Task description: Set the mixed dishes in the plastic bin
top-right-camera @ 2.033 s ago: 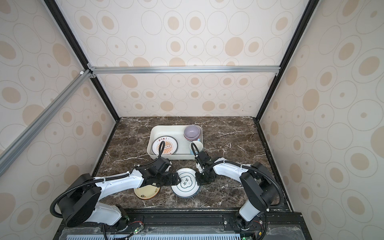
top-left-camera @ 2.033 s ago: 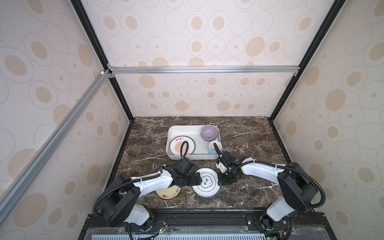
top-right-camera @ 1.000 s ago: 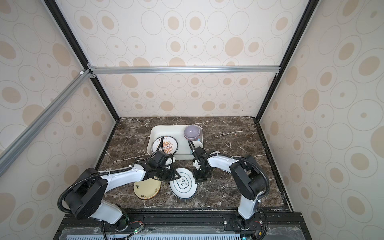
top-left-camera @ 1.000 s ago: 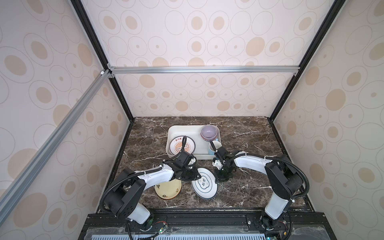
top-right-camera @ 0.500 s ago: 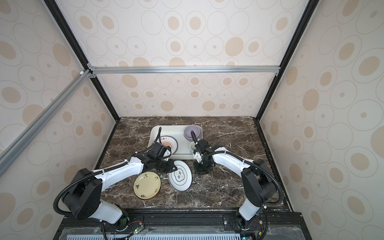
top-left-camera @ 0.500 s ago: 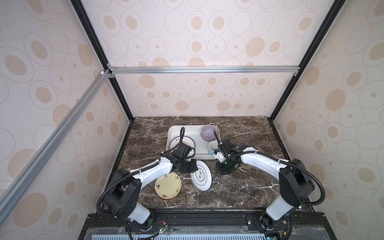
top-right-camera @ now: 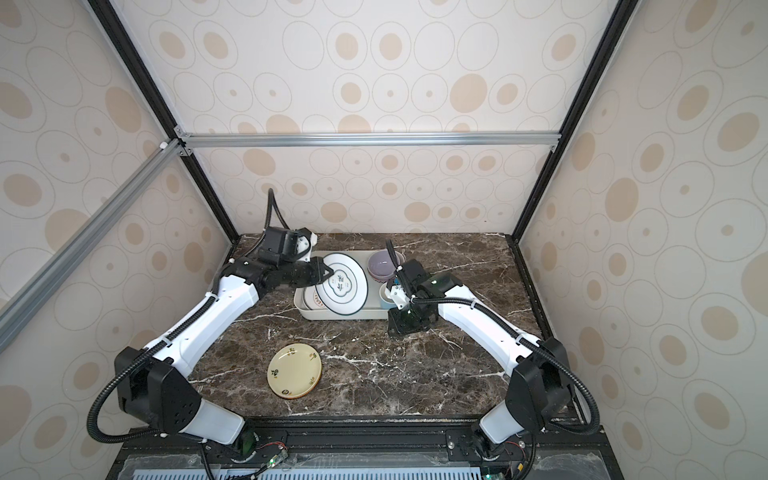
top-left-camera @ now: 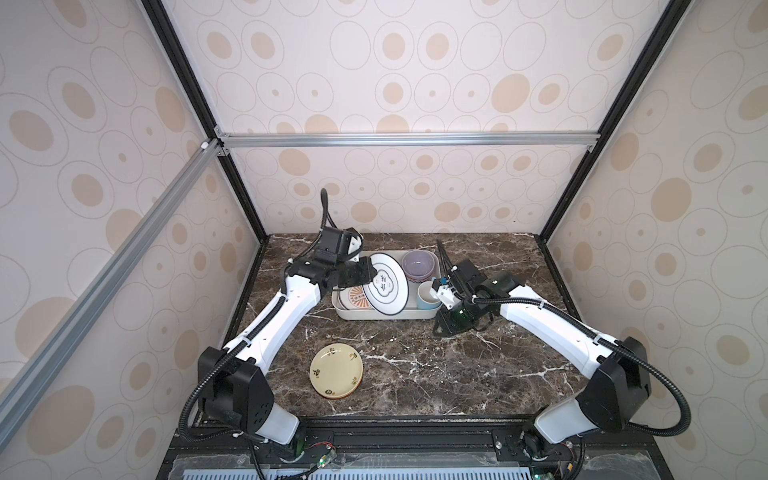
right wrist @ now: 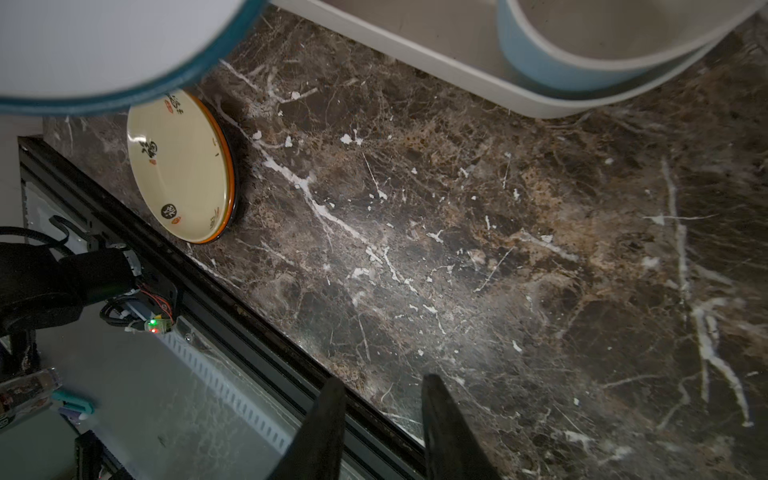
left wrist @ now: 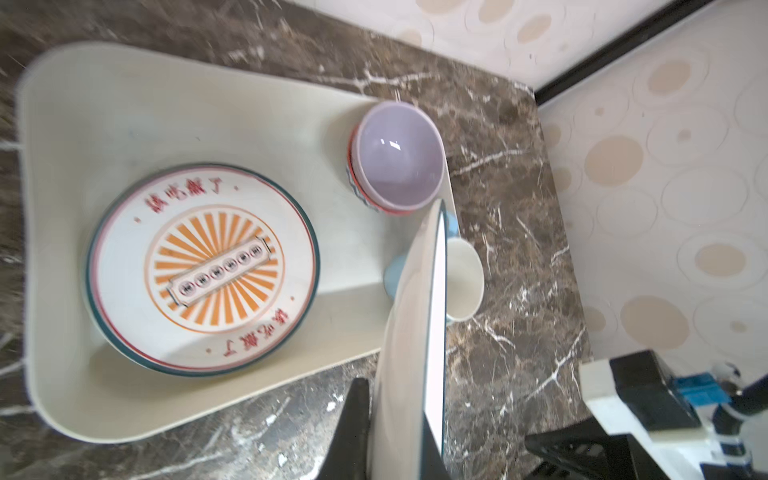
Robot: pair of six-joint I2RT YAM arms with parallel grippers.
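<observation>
The orange sunburst plate lies below my left gripper, clear of bowls and mug, so the gripper needs to lower and level the hanging plate onto it next, then let go.
My left gripper is shut on the rim of the green-rimmed white plate. The plate hangs tilted over the white plastic bin. Inside the bin lie the orange sunburst plate, a lilac-inside bowl nested in another bowl, and the light blue mug. A pale yellow plate rests alone near the table's front. My right gripper is open and empty, low over the table by the bin's front right corner.
The dark marble table ends at a black rail along the front. Patterned walls and black frame posts close in the sides and back. The bin stands at the back, left of centre.
My left gripper has carried the green-rimmed plate up from the table's front to above the bin. My right gripper has let go of the plate's edge, opened, and risen toward the bin at the back.
</observation>
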